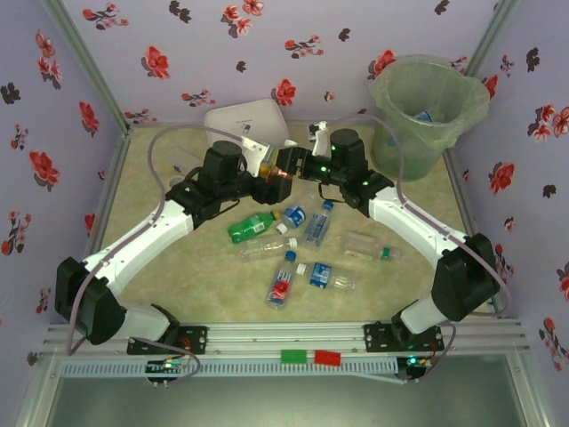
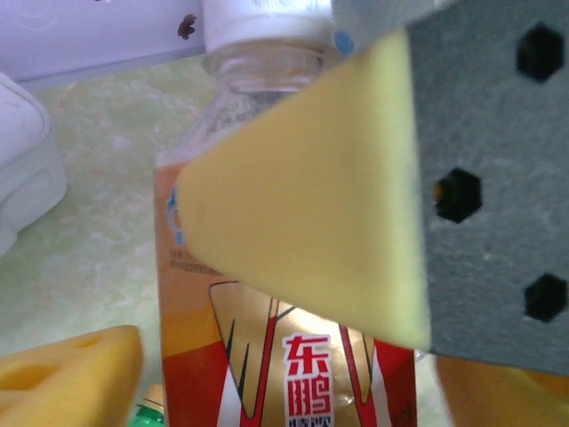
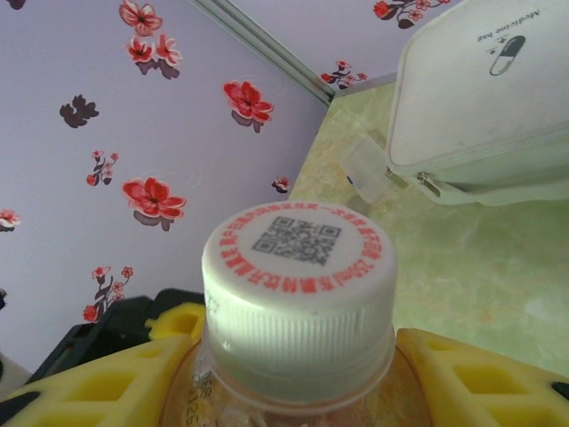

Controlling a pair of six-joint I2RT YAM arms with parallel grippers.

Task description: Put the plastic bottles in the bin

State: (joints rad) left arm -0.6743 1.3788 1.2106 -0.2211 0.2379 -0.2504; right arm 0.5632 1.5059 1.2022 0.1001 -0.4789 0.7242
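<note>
The bin (image 1: 404,147) stands outward beyond my right arm, with my left gripper open. So my right gripper will next swing its bottle over the bin's opening (image 1: 428,92) and release it.
A red-and-orange-labelled bottle (image 1: 278,175) with a white cap (image 3: 298,276) hangs above the table between my two grippers. My right gripper (image 1: 290,169) (image 3: 298,387) is shut on its shoulders just under the cap, and one of its yellow pads (image 2: 311,205) lies across the label (image 2: 284,356). My left gripper (image 1: 267,180) (image 2: 289,396) is open, its fingers (image 2: 71,378) standing slightly off the label on each side. Several more plastic bottles lie below, among them a green one (image 1: 253,225) and a blue-labelled one (image 1: 329,277). The bin (image 1: 404,147) stands at the back right.
A white lidded box (image 1: 244,120) (image 3: 480,98) sits at the back behind the grippers, with a small clear plastic scrap (image 3: 369,165) beside it. Flowered walls close in the table on three sides. A bottle lies inside the bin (image 1: 425,116).
</note>
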